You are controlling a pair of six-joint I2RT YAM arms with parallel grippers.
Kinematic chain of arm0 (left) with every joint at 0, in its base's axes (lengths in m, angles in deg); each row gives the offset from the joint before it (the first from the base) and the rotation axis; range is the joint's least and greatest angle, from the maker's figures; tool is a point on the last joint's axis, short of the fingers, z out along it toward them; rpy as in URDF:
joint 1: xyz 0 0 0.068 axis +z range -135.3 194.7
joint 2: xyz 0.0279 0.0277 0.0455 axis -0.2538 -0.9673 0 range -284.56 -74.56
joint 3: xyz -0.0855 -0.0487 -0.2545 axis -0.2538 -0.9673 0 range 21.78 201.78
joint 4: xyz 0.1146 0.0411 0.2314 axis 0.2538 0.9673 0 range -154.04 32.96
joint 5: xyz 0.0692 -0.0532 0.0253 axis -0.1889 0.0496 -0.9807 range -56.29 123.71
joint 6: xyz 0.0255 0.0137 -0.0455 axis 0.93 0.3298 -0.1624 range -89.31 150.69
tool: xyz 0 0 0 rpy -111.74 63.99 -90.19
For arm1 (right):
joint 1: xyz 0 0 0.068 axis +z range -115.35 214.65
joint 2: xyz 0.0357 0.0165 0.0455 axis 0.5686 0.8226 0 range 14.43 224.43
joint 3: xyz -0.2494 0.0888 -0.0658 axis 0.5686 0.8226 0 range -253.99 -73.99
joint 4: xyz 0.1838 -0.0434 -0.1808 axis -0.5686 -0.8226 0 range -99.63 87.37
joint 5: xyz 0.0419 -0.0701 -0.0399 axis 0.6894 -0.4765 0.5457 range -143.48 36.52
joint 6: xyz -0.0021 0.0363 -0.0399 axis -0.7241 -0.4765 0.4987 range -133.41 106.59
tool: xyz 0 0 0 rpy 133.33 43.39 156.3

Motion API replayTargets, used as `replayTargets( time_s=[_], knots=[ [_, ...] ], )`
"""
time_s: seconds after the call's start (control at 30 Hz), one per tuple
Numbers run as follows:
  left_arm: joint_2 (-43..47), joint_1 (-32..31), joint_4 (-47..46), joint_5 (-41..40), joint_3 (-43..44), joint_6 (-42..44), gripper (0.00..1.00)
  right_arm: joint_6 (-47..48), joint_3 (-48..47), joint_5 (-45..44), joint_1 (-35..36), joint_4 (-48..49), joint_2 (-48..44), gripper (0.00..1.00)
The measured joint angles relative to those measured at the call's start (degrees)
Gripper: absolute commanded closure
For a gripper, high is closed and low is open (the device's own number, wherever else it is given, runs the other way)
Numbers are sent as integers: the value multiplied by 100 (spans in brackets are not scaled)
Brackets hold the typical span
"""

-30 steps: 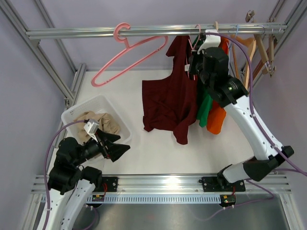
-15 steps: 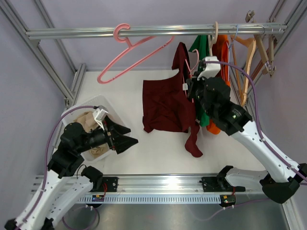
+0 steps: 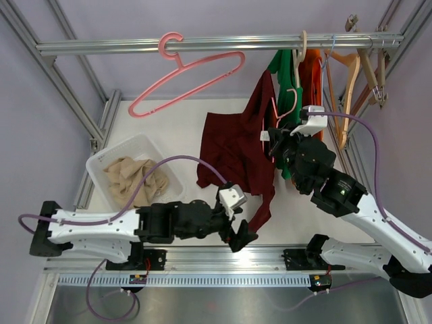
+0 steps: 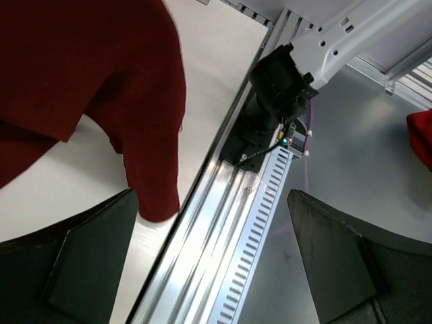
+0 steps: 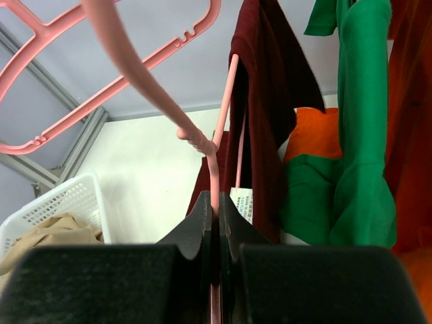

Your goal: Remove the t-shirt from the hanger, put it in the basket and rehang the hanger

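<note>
My left gripper goes outward and to the right in the top view next, onto the cloth above it. The sleeve's end shows between my open fingers.
The dark red t-shirt (image 3: 233,145) hangs from a pink hanger (image 3: 289,101) that is off the rail. My right gripper (image 3: 275,140) is shut on the hanger's neck (image 5: 214,182). In the right wrist view the shirt (image 5: 270,94) drapes just behind the jaws. One sleeve (image 3: 264,202) dangles low. My left gripper (image 3: 243,236) is open and empty beside the sleeve's lower end, near the table's front edge. In the left wrist view the sleeve (image 4: 152,135) ends near the left finger (image 4: 88,260), in the gap between the jaws.
A second, empty pink hanger (image 3: 182,74) hangs on the rail (image 3: 101,46). Green (image 3: 282,66) and orange (image 3: 314,67) shirts and wooden hangers (image 3: 351,64) hang at the right. A white basket (image 3: 101,158) with beige cloth stands at the left. The front metal rail (image 4: 223,229) lies under my left gripper.
My right gripper has pulled the hanger and shirt down and toward the near side. My left arm has swung from the basket across to the dangling sleeve.
</note>
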Motion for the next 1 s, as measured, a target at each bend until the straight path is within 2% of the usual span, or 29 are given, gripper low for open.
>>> replayTargets(
  time_s=[0.3, 0.4, 0.47, 0.53, 0.57, 0.6, 0.63, 0.87, 1.0],
  knots=[
    [-1217, -260, -804, -859, 514, 542, 2, -227, 111, 2, 87, 24, -424, 100],
    [-1462, -260, -964, -977, 625, 662, 7, -278, 127, 48, 90, 24, -568, 100],
    [-1641, -267, -1040, -1071, 726, 732, 21, -310, 136, 151, 90, 37, -619, 100],
    [-1777, -273, -1108, -1180, 796, 802, 40, -330, 179, 293, 90, 79, -647, 100],
    [-1812, -278, -1128, -1237, 804, 826, 77, -337, 201, 350, 92, 92, -654, 100],
    [-1834, -280, -1154, -1294, 804, 868, 93, -345, 216, 420, 94, 92, -656, 100],
    [-1838, -282, -1163, -1340, 804, 881, 100, -352, 229, 470, 98, 98, -656, 100],
    [-1836, -656, -1233, -1657, 761, 1003, 100, -240, 240, 544, 111, 186, -686, 100],
    [-1788, -1071, -1357, -1991, 284, 929, 100, -15, 164, 566, 116, 326, -612, 100]
  ],
)
